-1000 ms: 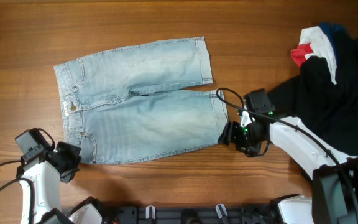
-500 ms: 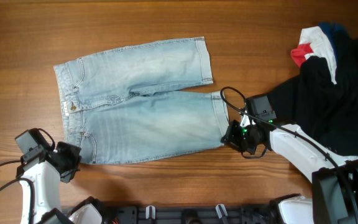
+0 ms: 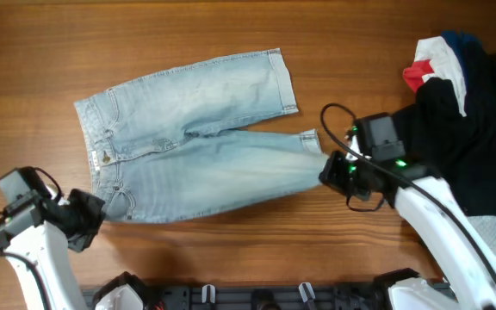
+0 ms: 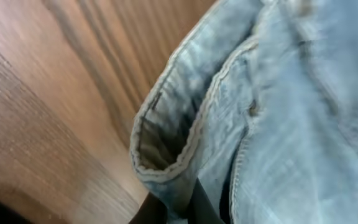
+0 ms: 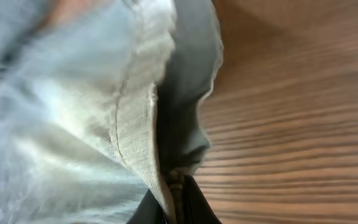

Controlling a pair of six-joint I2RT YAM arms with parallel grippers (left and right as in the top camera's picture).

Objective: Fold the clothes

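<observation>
The far half of the jeans [image 3: 196, 138] lies flat and open, so my left gripper should next lift the near waistband corner of the jeans outward, lower it by the far waistband corner [image 3: 83, 105] and let go.
The pale-blue denim jeans [image 3: 196, 138] lie spread across the middle of the wooden table, waistband to the left, leg hems to the right. My left gripper [image 3: 102, 209] is shut on the near waistband corner [image 4: 166, 155], whose folded edge rises between the dark fingers. My right gripper [image 3: 324, 170] is shut on the hem of the near leg [image 5: 166, 124], and that leg is lifted and stretched toward it. The far leg [image 3: 257, 82] lies flat. A pile of other clothes [image 3: 463, 103], black, white, red and navy, sits at the right edge.
The right arm [image 3: 437, 215] reaches in from the lower right past the black garment. A cable [image 3: 334, 120] loops above the right gripper. Bare wooden table [image 3: 231, 250] lies in front of the jeans.
The right gripper closed on the near leg's hem and pulled it up and to the right. The left gripper rose with the waistband corner.
</observation>
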